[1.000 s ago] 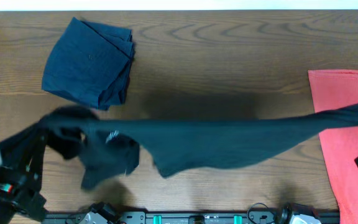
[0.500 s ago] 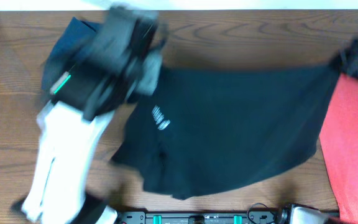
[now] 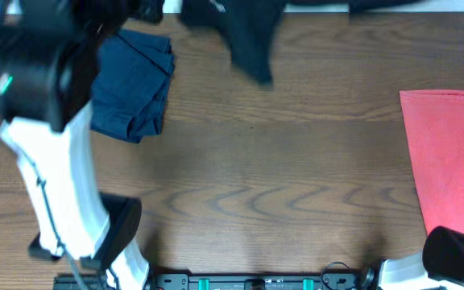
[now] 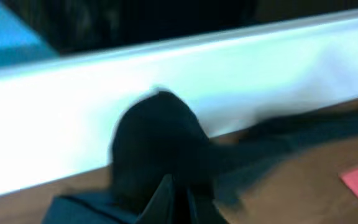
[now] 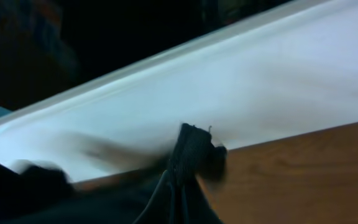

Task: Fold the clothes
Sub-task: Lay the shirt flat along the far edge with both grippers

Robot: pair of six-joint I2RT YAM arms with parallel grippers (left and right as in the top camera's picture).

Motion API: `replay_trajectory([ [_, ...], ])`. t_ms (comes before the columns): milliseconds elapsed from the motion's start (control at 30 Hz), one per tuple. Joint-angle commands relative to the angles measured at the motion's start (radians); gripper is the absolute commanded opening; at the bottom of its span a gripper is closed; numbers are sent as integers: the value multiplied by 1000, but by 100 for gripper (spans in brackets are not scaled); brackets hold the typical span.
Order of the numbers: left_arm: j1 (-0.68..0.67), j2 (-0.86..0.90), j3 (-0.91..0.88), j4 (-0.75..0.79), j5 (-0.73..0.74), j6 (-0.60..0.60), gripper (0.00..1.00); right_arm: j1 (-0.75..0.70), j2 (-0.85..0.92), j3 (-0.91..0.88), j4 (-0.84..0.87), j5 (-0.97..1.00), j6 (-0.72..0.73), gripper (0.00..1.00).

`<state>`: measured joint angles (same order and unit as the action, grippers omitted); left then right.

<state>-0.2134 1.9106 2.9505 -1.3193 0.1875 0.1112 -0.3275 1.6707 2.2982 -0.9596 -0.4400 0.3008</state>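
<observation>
The bunch of the black T-shirt goes back and down with my right gripper next. It gets released on bare wood beside the coral-red T-shirt, below the gripper, toward my base.
The black T-shirt (image 3: 252, 36) is stretched along the table's far edge, and one part of it hangs down over the wood. My left gripper (image 4: 178, 196) is shut on a bunched black fold (image 4: 157, 143) of it. My right gripper (image 5: 178, 186) is shut on another black bunch (image 5: 197, 152) near the far edge. In the overhead view the right gripper is out of frame. A folded navy-blue garment (image 3: 135, 84) lies at the back left, partly under my left arm (image 3: 43, 76). The coral-red T-shirt (image 3: 449, 161) lies flat at the right edge.
A white wall or board (image 4: 229, 68) runs just behind the table's far edge. The left arm's white link (image 3: 63, 193) crosses the left side of the brown wooden table (image 3: 280, 185). The right arm's base (image 3: 457, 258) sits at the front right corner.
The black T-shirt has gone from hanging stretched over the front of the table to the far edge. Both arms swung away from the front with it.
</observation>
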Motion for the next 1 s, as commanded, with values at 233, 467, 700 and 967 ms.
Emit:
replay_trajectory([
  [233,5,156,-205,-370,45,55,6,-5,97,-80,-373,130,-214,1],
  [467,5,192,-663,-370,56,37,6,35,189,-409,-409,179,-212,2],
  [700,5,192,-992,-359,103,33,6,40,193,-696,-368,331,-170,1],
  [967,-20,191,-1204,-348,164,34,6,37,193,-855,-369,403,-163,2],
])
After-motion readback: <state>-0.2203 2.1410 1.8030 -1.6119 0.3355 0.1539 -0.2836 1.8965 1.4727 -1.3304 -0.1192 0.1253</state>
